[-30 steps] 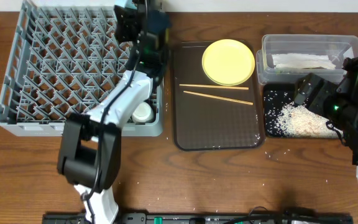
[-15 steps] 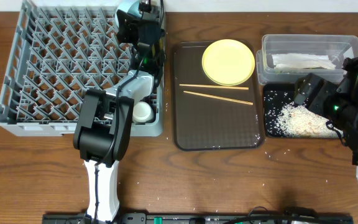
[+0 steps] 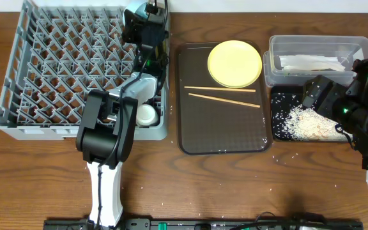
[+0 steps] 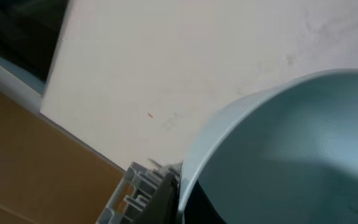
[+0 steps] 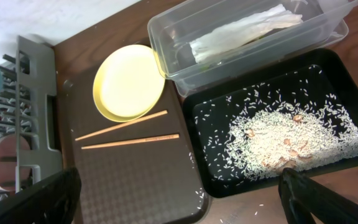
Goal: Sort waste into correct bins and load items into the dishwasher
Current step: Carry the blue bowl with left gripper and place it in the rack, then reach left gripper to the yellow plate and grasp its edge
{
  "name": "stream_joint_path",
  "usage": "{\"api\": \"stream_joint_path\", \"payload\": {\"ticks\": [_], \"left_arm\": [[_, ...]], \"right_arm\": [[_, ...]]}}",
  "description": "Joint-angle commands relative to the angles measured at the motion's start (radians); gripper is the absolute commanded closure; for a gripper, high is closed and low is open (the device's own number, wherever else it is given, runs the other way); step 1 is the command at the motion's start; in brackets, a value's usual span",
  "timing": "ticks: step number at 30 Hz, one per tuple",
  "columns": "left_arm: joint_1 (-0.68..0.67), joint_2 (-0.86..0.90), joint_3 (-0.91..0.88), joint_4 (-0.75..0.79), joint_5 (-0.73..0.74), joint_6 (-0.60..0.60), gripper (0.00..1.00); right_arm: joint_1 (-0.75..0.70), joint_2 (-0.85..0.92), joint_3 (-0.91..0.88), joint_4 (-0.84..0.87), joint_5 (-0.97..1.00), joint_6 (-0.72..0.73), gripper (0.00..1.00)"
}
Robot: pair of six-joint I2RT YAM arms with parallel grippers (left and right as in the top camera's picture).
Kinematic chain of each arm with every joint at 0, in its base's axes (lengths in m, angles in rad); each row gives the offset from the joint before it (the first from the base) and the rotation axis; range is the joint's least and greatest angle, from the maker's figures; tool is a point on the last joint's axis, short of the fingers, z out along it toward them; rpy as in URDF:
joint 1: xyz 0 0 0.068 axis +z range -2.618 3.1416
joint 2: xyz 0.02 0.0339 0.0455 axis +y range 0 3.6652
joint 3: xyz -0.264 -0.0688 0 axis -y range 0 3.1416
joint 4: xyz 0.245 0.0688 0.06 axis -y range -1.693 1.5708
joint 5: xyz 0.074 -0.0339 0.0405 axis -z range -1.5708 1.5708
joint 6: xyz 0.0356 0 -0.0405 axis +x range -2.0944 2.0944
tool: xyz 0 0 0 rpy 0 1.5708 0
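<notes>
The bowl hangs above the dish rack's wires. I will next move my left gripper down into the dish rack's back corner nearest the brown tray to let go of the bowl's rim.
My left gripper is shut on the rim of the light blue bowl and holds it over the back right corner of the grey dish rack. In the left wrist view the bowl fills the lower right of the frame beside my dark finger. A white cup sits in the rack's front right corner. The yellow plate and two chopsticks lie on the brown tray. My right gripper is open and empty above the black tray, which holds rice. The wrapper lies in the clear tub. I see no white bowl.
The brown serving tray lies between the rack and the bins, with a few rice grains at its front right corner. Loose grains also dot the wooden table in front. My left arm stretches over the rack's right side.
My left arm's elbow has swung to the right and back, while the gripper has stayed over the rack's back right corner, holding the blue bowl. The right arm has not moved.
</notes>
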Motion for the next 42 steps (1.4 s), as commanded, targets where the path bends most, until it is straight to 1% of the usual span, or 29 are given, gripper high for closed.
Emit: {"api": "stream_joint_path", "payload": {"ticks": [1,8,21,22,23,24,28,32,34,39,42], "left_arm": [[0.017,0.021,0.008,0.011,0.014,-0.02,0.92],[0.033,0.021,0.008,0.048,0.028,-0.02,0.93],[0.004,0.021,0.008,-0.137,0.028,-0.021,0.92],[-0.002,0.021,0.008,-0.145,0.028,-0.02,0.9],[-0.007,0.021,0.008,-0.152,0.028,-0.02,0.86],[-0.014,0.021,0.008,-0.152,0.028,-0.02,0.79],[-0.042,0.021,0.008,-0.16,0.001,-0.021,0.62],[-0.079,0.018,0.008,-0.169,-0.072,-0.02,0.58],[-0.102,0.011,0.008,-0.213,-0.097,-0.02,0.58],[-0.135,0.002,0.008,-0.302,-0.112,-0.021,0.58],[-0.143,-0.002,0.008,-0.318,-0.113,-0.021,0.55]], "right_arm": [[-0.004,0.002,0.006,-0.002,0.002,0.009,0.01],[-0.004,0.002,0.006,-0.002,0.002,0.009,0.01],[-0.004,0.002,0.006,-0.002,0.002,0.009,0.01],[-0.004,0.002,0.006,-0.002,0.002,0.009,0.01],[-0.004,0.002,0.006,-0.002,0.002,0.009,0.01],[-0.004,0.002,0.006,-0.002,0.002,0.009,0.01],[-0.004,0.002,0.006,-0.002,0.002,0.009,0.01],[-0.004,0.002,0.006,-0.002,0.002,0.009,0.01],[-0.004,0.002,0.006,-0.002,0.002,0.009,0.01],[-0.004,0.002,0.006,-0.002,0.002,0.009,0.01],[-0.004,0.002,0.006,-0.002,0.002,0.009,0.01]]}}
